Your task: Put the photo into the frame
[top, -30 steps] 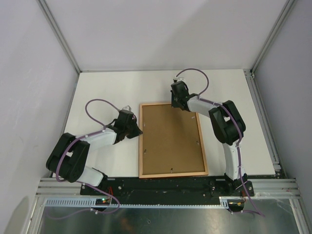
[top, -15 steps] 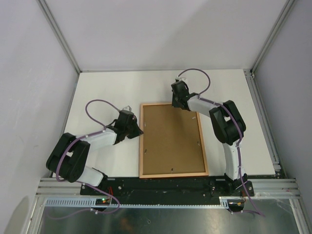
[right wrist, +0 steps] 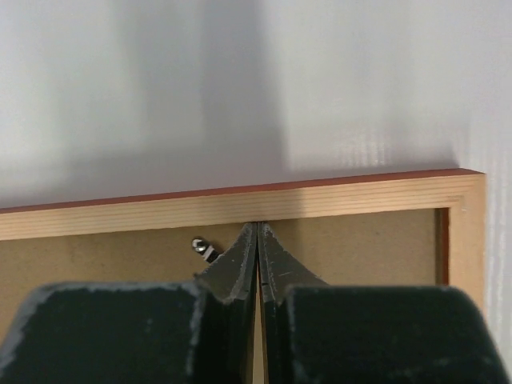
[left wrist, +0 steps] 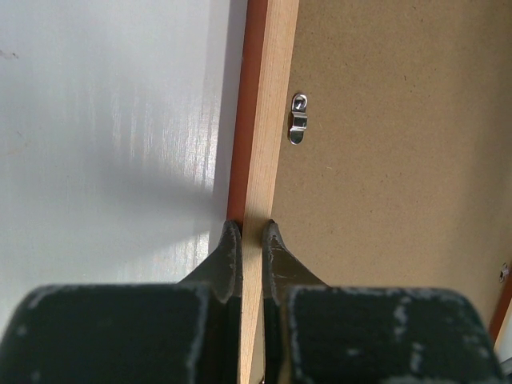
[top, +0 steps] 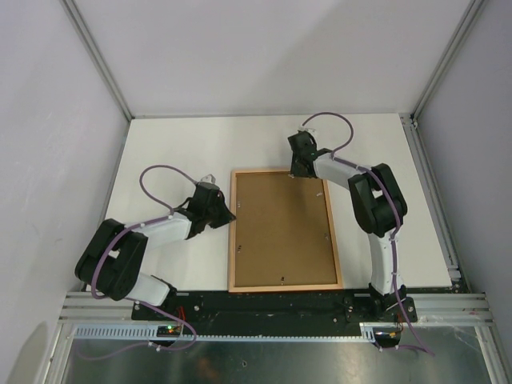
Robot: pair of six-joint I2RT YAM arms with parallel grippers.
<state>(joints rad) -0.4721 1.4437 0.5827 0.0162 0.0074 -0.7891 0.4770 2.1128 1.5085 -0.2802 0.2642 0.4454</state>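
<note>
The bar of pale wood in my left gripper moves outward and to the left in the top view next, and is released there, where the white table is bare.
The frame (top: 234,248) lies face down on the white table, pale wood up, with a thin red-orange edge (left wrist: 238,120) showing along its side. A brown backing board (top: 280,228) fills it. My left gripper (top: 230,216) is shut on the frame's left rail, one finger on each side of the wood (left wrist: 268,120). My right gripper (top: 298,174) is shut with nothing between its fingers. Its tips (right wrist: 258,228) rest on the board at the inner edge of the top rail (right wrist: 360,196). The photo is hidden.
Small metal clips sit on the backing board, one near the left rail (left wrist: 297,118) and one just left of the right fingertips (right wrist: 200,246). White table (top: 184,144) surrounds the frame, grey walls enclose it, and a metal rail (top: 280,304) runs along the near edge.
My right gripper has slid a little to the right along the frame's top rail. The left arm and the frame have moved very slightly to the right.
</note>
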